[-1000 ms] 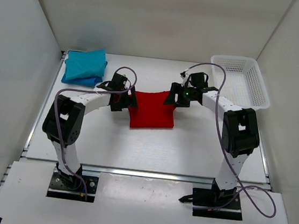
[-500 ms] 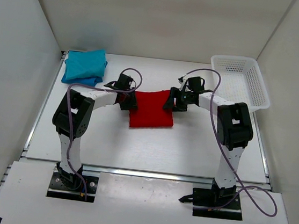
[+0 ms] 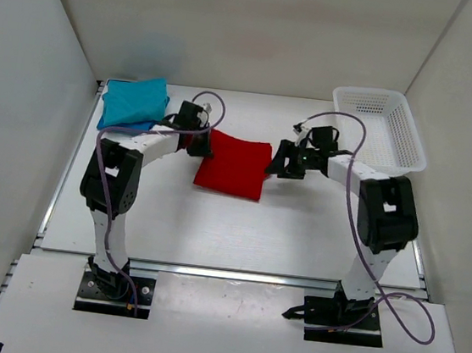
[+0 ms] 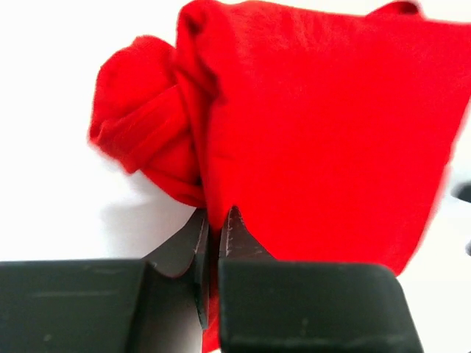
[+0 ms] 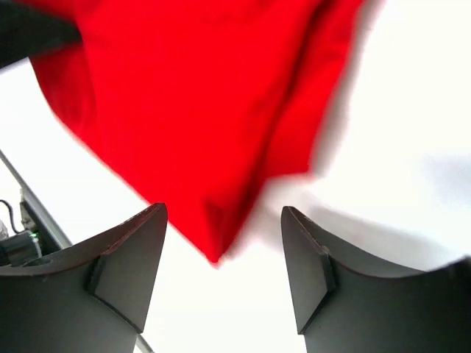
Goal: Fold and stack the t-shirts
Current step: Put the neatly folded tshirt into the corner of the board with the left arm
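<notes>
The red t-shirt (image 3: 235, 168) is folded, so I will lift my left gripper, swing it onto the teal t-shirt (image 3: 134, 102), which is to its left in the top view, and let go.
The red t-shirt (image 3: 235, 168) lies folded and slightly skewed in the middle of the table. My left gripper (image 3: 201, 143) is at its far-left corner, shut on the bunched red edge (image 4: 213, 184); the fingertips (image 4: 234, 220) pinch cloth. My right gripper (image 3: 275, 166) stands open at the shirt's right edge. In the right wrist view a red corner (image 5: 213, 243) points into the gap between its fingers (image 5: 147, 235), touching neither. The teal t-shirt (image 3: 134, 102) lies folded at the back left, with a darker blue t-shirt edge (image 3: 146, 126) showing under it.
A white mesh basket (image 3: 397, 110) stands at the back right, just past the right arm. White walls close in the table on three sides. The arm bases are bolted at the near edge.
My left gripper has shut on the red shirt's left edge and moved back-left, dragging the shirt left and skewing it. My right gripper stayed open and now sits just off the shirt's right edge.
</notes>
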Available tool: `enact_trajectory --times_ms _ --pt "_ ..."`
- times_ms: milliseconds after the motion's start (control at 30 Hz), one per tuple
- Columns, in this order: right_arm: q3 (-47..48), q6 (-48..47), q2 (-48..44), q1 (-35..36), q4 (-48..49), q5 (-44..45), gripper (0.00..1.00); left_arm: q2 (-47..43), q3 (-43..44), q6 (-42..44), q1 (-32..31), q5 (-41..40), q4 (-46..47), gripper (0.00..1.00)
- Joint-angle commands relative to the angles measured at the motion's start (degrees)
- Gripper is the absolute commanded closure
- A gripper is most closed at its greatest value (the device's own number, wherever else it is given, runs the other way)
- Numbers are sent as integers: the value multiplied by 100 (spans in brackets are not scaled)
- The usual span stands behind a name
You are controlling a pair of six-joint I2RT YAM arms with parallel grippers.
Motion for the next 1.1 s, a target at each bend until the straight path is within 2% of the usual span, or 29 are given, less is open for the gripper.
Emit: enact_trajectory --times_ms 0,133,233,367,467,767,900,1067 --pt "-399 0 -1030 -274 473 -124 39 -331 775 962 291 208 -420 100" --pt "-787 78 -1699 -441 517 34 39 247 2162 1884 484 190 -1534 100" --pt "-1367 271 -2122 -582 684 87 39 626 2936 2245 642 294 -1941 100" --pt "-1876 255 -2728 -767 623 315 38 1145 4115 2308 994 463 -2346 100" --pt "-2115 228 -3027 -934 526 483 39 1619 5353 2299 1126 296 -2776 100" --pt "-2431 229 -3239 -1101 377 773 40 1577 5988 2528 1583 50 -2961 100" --pt "-2457 246 -3256 -1039 359 878 40 1471 6313 2510 1960 392 -2987 100" --pt "-2501 263 -3291 -969 289 949 40 1313 6402 2923 1935 489 -2909 100"
